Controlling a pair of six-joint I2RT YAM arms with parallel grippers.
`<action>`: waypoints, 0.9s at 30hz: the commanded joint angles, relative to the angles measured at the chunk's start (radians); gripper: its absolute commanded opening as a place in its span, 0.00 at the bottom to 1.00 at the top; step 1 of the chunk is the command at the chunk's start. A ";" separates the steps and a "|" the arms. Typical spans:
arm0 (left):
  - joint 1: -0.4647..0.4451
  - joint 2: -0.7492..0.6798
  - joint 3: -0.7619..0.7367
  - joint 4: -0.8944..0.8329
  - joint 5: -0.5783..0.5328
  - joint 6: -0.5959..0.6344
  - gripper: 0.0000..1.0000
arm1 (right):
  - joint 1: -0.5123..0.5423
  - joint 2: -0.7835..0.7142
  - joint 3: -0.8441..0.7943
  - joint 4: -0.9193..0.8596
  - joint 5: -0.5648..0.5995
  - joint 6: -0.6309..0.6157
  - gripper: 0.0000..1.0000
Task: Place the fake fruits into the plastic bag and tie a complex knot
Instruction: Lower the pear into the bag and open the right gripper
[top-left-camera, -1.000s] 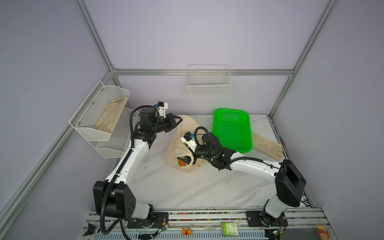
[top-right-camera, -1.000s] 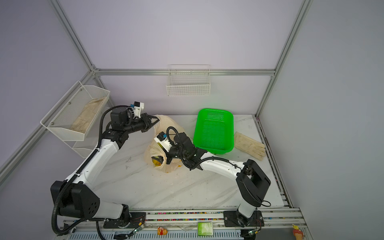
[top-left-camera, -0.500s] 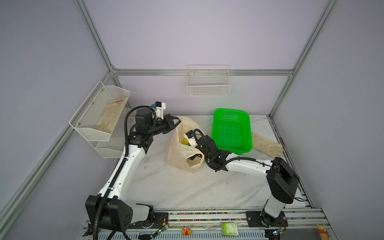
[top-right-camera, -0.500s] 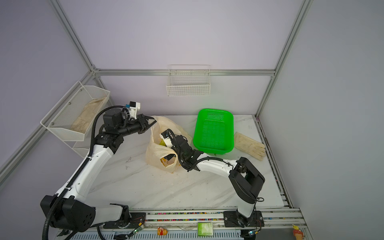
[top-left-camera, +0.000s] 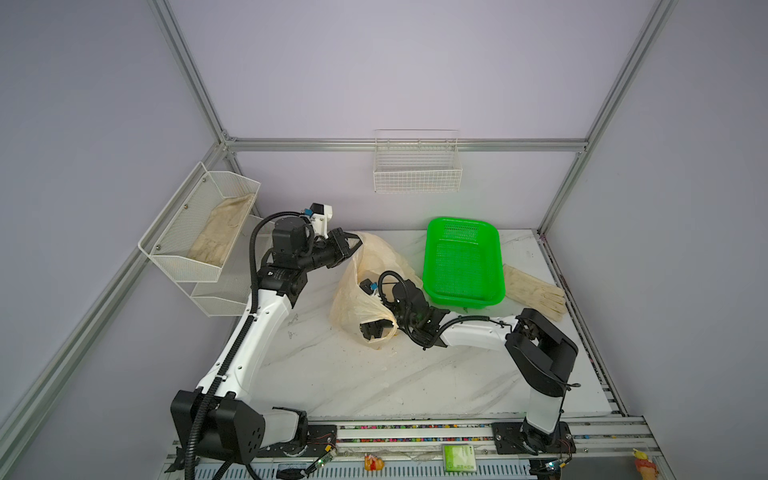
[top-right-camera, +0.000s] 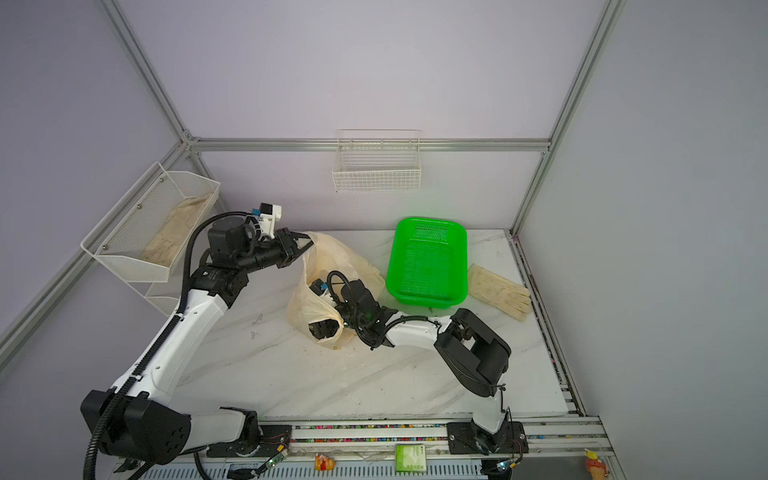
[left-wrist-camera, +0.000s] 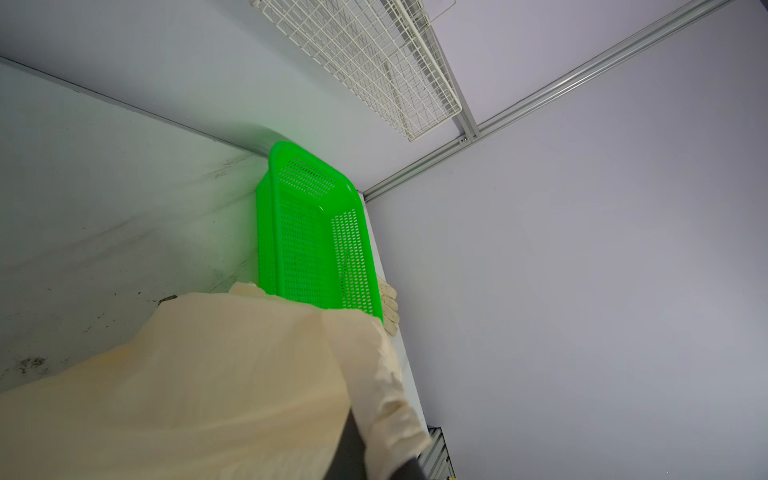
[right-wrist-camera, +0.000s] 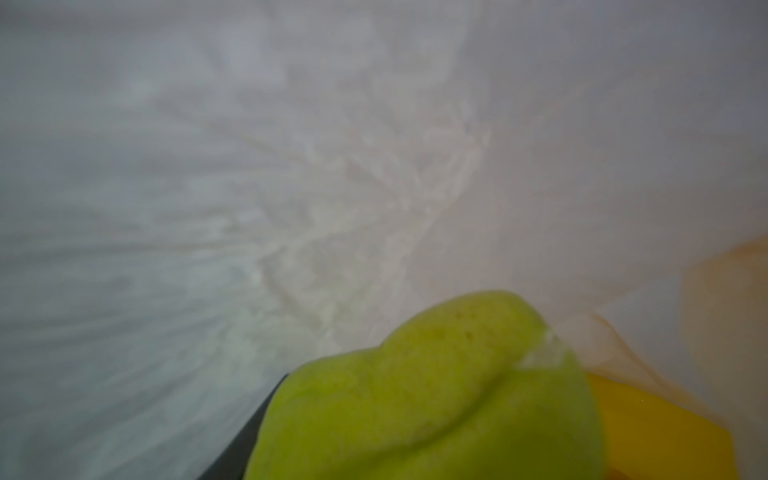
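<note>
The film already surrounds the fruit, so I will move my right gripper gently and slightly toward the yellow banana inside the bag (right-wrist-camera: 668, 428) and let go of the pear (right-wrist-camera: 415, 395) beside the banana.
The peach plastic bag (top-left-camera: 353, 299) (top-right-camera: 305, 305) stands on the marble table with its mouth held up. My left gripper (top-left-camera: 354, 245) (top-right-camera: 306, 241) is shut on the bag's upper rim; in the left wrist view the bag film (left-wrist-camera: 187, 395) drapes over a dark finger (left-wrist-camera: 353, 449). My right gripper (top-left-camera: 374, 330) (top-right-camera: 324, 328) is deep inside the bag, showing dark through an opening in it. The right wrist view has a yellow-green pear (right-wrist-camera: 415, 395) between its jaws, the bag wall (right-wrist-camera: 291, 166) close in front and a yellow banana (right-wrist-camera: 648, 428) beside it. No knot shows.
An empty green mesh basket (top-left-camera: 461, 262) (top-right-camera: 428, 257) (left-wrist-camera: 311, 232) sits to the right of the bag. A beige glove (top-left-camera: 536, 291) (top-right-camera: 498, 291) lies at the right table edge. A wire shelf (top-left-camera: 199, 232) with another glove hangs on the left wall, and a white wire basket (top-left-camera: 415, 166) on the back wall.
My right gripper has pushed from the bag's mouth down into the bag, toward the front. The left gripper has kept hold of the rim, shifting slightly left.
</note>
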 joint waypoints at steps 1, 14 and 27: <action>-0.005 -0.044 -0.035 0.021 -0.007 -0.005 0.00 | 0.002 0.034 0.018 0.082 0.107 0.041 0.46; -0.006 -0.050 -0.036 0.019 -0.021 0.010 0.00 | 0.000 0.031 0.046 -0.082 0.236 0.008 0.74; 0.005 -0.001 -0.017 0.032 -0.052 0.038 0.00 | -0.047 -0.168 -0.031 -0.189 0.018 -0.020 0.88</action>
